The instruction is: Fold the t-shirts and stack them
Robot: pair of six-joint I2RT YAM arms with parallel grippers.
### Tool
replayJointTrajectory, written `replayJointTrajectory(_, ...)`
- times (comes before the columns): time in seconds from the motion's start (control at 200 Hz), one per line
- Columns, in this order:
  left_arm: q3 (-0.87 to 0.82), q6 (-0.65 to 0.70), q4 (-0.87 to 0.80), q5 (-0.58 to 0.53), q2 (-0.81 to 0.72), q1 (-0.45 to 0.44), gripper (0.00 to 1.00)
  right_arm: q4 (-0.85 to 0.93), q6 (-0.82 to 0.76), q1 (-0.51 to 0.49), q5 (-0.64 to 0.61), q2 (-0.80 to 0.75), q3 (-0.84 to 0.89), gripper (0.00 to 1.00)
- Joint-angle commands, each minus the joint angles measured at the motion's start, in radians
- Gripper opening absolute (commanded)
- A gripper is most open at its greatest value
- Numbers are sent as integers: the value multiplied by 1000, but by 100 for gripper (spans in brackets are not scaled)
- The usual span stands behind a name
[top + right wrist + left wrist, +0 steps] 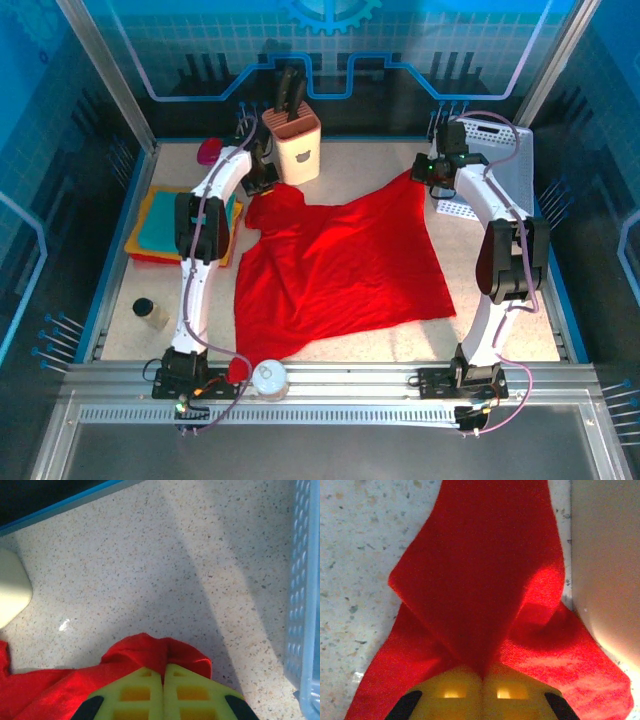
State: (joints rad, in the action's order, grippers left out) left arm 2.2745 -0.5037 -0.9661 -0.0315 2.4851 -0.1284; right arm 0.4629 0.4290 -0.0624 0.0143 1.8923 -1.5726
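Observation:
The shirt's far edge is sagging, so my right gripper will pull the red fold outward onto the bare table and then let go of the fold.
A large bright red t-shirt [340,265] lies spread over the middle of the table. My left gripper [262,186] pinches its far left corner beside the beige block; in the left wrist view the red cloth [480,580] runs up from the shut yellow fingers [455,695]. At the shirt's far right corner my right gripper [432,172] is shut on a bunched fold of red cloth [155,650] between its fingertips [195,695]. Folded t-shirts, teal on orange and yellow [165,225], are stacked at the left.
A beige knife block [297,140] stands at the back, close to the left gripper. A light blue perforated basket [495,160] sits at the back right, its wall [302,605] near the right gripper. A small dark-lidded jar [150,312] stands front left. A part of the red shirt [210,152] lies back left.

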Motion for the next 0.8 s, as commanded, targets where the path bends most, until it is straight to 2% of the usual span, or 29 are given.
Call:
replayJointTrajectory(0.0,-37,3,56,-35,-162,28,0,-77,15,21,-29,-44,2,0)
replayJointTrajectory(0.3,-148,64,162,-73,-354,56,0,-191,81,41,-15,-70,64,3)
replayJointTrajectory(0.555,-96,127,219,-69,-293,54,2,-99,96,46,-11,25,-24,10)
replayJointTrajectory(0.575,-95,131,229,-68,-285,52,5,-86,96,46,-12,34,-34,11)
replayJointTrajectory(0.62,-95,144,248,-70,-268,51,17,-55,93,47,-14,52,-55,14)
replayJointTrajectory(0.67,-78,160,252,-71,-246,49,22,-21,88,47,-16,69,-76,22)
replayJointTrajectory(0.7,-60,169,244,-70,-232,47,28,-3,86,46,-16,79,-89,27)
replayJointTrajectory(0.735,-33,181,225,-64,-220,47,42,20,82,46,-16,84,-102,36)
replayJointTrajectory(0.77,-8,192,198,-57,-212,47,62,36,79,45,-18,81,-107,47)
replayJointTrajectory(0.796,4,196,182,-57,-213,46,68,41,78,45,-20,74,-106,53)
